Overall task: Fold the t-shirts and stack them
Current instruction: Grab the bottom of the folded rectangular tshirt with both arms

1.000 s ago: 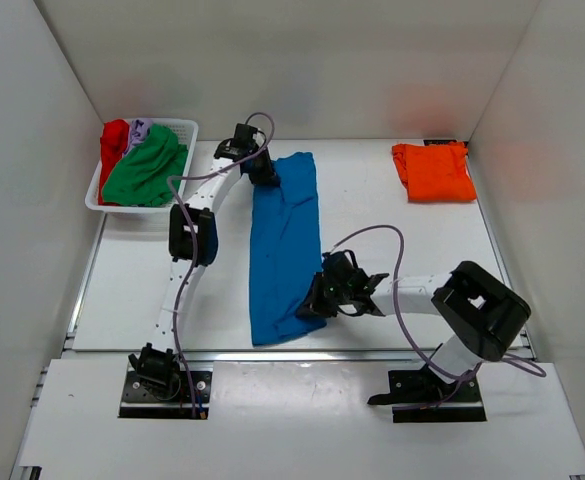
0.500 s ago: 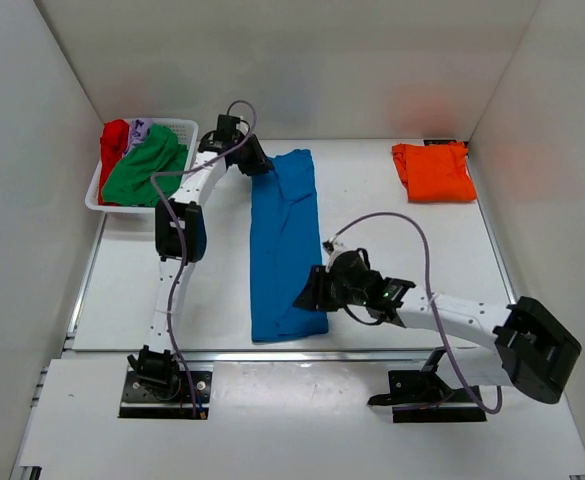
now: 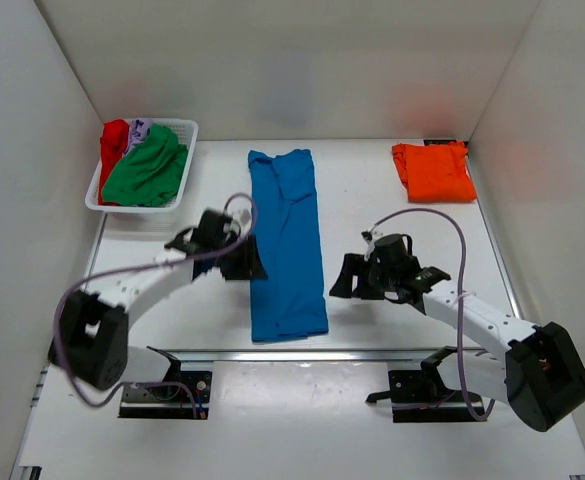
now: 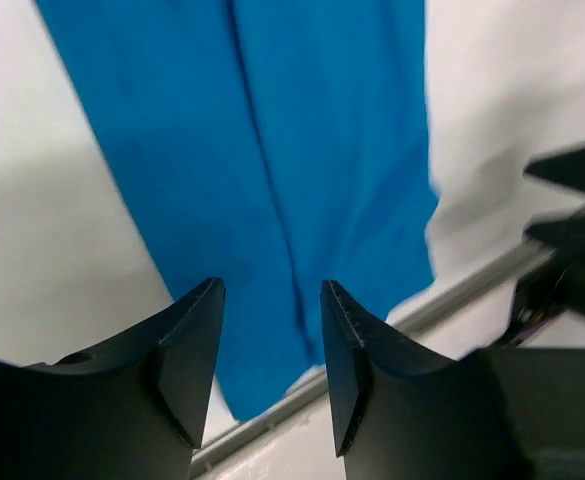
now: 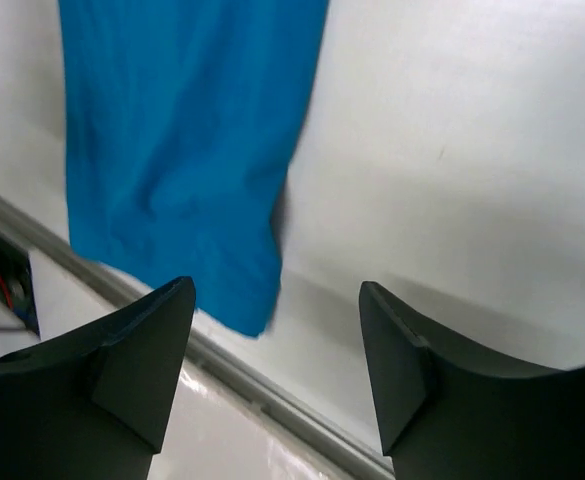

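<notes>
My left gripper is going to the blue t-shirt's near corner on the basket side. It will lower and draw back onto that corner next.
The blue t-shirt (image 3: pixel 286 245) lies flat as a long narrow strip down the middle of the table, and it also shows in both wrist views (image 4: pixel 272 150) (image 5: pixel 172 140). My left gripper (image 3: pixel 253 266) hovers at the strip's left edge, open, with nothing between its fingers (image 4: pixel 190 355). My right gripper (image 3: pixel 341 282) hangs just right of the strip's near end, apart from it, open and empty (image 5: pixel 277 345). A folded orange t-shirt (image 3: pixel 433 171) lies at the back right. Green (image 3: pixel 145 170), red (image 3: pixel 113 143) and pale lilac (image 3: pixel 139 129) t-shirts are bunched in the basket.
The white slatted basket (image 3: pixel 179 131) stands at the back left corner. White walls close in the table on three sides. The metal front rail (image 3: pixel 302 350) runs just beyond the blue strip's near end. Both arms' cables loop above the table.
Both grippers have opened and let go of the blue t-shirt. The left arm drew back from the shirt's far end to its left side. The right arm swung right, off the near end.
</notes>
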